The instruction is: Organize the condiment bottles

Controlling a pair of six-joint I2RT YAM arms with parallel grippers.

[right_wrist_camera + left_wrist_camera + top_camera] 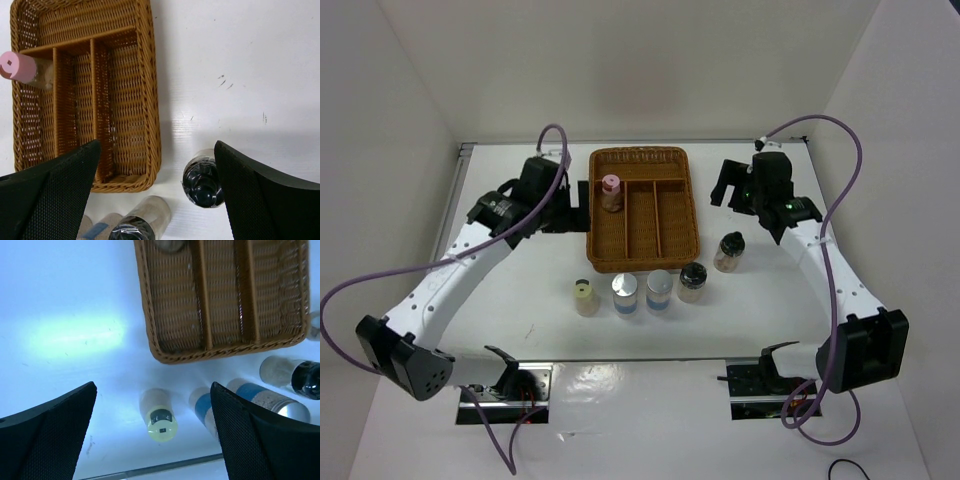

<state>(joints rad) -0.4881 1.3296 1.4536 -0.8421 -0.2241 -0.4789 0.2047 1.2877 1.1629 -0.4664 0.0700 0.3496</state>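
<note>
My left gripper is above the bottle, which stands nearer my base, so next it should move back and go down to close around the pale-yellow cap (pixel 583 287) (pixel 162 429).
The pink-capped bottle (pixel 611 192) stands in the left compartment of the wicker tray (pixel 672 245), at its far end; it also shows in the right wrist view (pixel 20 67). In front of the tray stand the pale-yellow-capped bottle (pixel 585 297) (pixel 161 420), two silver-capped blue-banded bottles (pixel 625 294) (pixel 659 291) (pixel 205 407) (pixel 265 397) and a black-capped bottle (pixel 693 281) (pixel 137 225). The second black-capped bottle (pixel 729 250) (pixel 202 182) stands right of the tray. My left gripper (pixel 572 207) (pixel 155 440) is open and empty left of the tray. My right gripper (pixel 725 185) (pixel 157 200) is open and empty right of it.
White walls close in the table at the back and both sides. The wicker tray (pixel 190 356) (pixel 150 100) has three long compartments and a cross compartment at the far end. Purple cables loop off both arms. Two mount plates sit at the near edge.
</note>
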